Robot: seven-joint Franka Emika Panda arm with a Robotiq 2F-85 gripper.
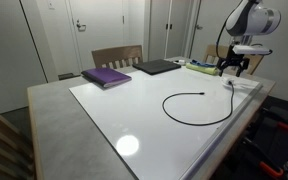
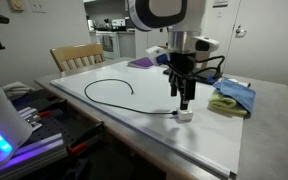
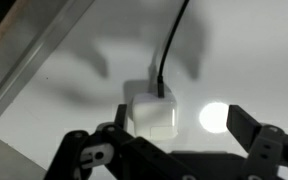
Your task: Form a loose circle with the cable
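Observation:
My gripper moves down to the white plug block [image 1: 231, 79] [image 3: 154, 117] next, then closes its fingers.
The cable [image 1: 197, 122] is a thin black cord lying in an open arc on the white tabletop [image 1: 134, 110]; it also shows in an exterior view [image 2: 106, 82]. One end runs into a small white plug block [image 2: 183, 115] near the table edge. In the wrist view the cord [image 3: 169, 45] enters the top of the block [image 3: 149, 112]. My gripper [image 2: 185, 101] hangs just above the block, open and empty. In the wrist view the gripper [image 3: 180, 122] straddles the block, which lies nearer one finger. In an exterior view the gripper [image 1: 235, 68] is at the far right.
A purple book [image 1: 106, 76], a dark flat laptop-like thing [image 1: 157, 67] and a chair [image 1: 116, 55] are at the far side. A blue and green cloth [image 2: 232, 97] lies beside the arm. The table's edge [image 3: 24, 90] runs close to the plug.

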